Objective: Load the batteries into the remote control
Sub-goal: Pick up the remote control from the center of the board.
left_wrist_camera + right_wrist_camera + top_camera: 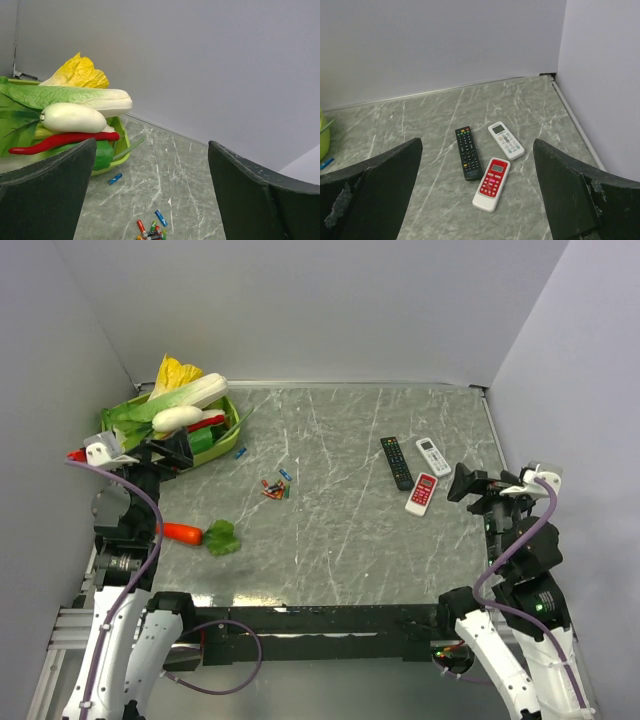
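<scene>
My right gripper is to tip down and to the left in the top view next, onto the remote control's near white end (416, 507) (485, 201), clear of the long black remote.
The remote control (422, 493) (492, 183), white with a red face up, lies at the right of the table. A heap of small coloured batteries (276, 487) (152, 230) rests mid-left, with one blue battery (240, 453) (115, 178) apart near the basket. My left gripper (180, 451) (150, 195) hovers open at the far left, well short of the heap. At the right edge my right gripper (462, 483) (477, 195) is open too, above the table and facing the remote control, holding nothing.
A green basket (228, 437) (120, 145) of toy vegetables stands back left. A carrot (183, 533) and a green leaf (223, 537) lie near my left arm. A long black remote (396, 462) (468, 152) and a white remote (433, 456) (505, 140) lie beside the red one.
</scene>
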`<state>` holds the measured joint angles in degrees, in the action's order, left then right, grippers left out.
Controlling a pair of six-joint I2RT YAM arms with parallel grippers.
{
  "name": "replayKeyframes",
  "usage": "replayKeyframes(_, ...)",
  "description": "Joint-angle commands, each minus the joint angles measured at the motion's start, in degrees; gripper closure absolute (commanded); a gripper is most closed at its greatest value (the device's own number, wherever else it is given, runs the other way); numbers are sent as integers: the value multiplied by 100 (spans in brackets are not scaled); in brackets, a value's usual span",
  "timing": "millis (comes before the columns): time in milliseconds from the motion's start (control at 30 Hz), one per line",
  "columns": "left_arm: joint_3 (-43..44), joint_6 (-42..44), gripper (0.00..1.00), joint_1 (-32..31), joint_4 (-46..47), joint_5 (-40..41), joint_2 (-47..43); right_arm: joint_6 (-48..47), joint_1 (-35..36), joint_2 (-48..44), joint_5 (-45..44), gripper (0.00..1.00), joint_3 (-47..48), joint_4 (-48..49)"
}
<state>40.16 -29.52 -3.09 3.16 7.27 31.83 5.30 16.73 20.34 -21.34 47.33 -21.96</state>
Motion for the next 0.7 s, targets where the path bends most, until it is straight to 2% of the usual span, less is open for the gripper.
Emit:
replayKeyframes(0,-52,-142,3,-7,150,-164,-46,436,-12,339,-168,0,232,-159)
replayKeyframes(233,-202,-282,3,-7,387,-278,94,1148,-12,1085,631,0,435,-704)
replayKeyframes(333,-202,-265,3,-7,282,-384,113,1753,-12,1709,527,0,662,-1248)
replayKeyframes(367,-228,-256,3,-16,204,-384,95,2234,-3,2102,430,0,742,-1450)
replayKeyframes(467,-438,-300,3,-25,229,-393,-28,2844,-99,2989,350,0,1137,-2241)
replayKeyframes(600,-711,-327,3,-165,317,-384,-221,3082,-486,4046,1051,0,1384,-2682)
replayKeyframes(667,-869,-222,3,-322,299,-297,-370,3117,-906,4546,1772,0,1297,-2595)
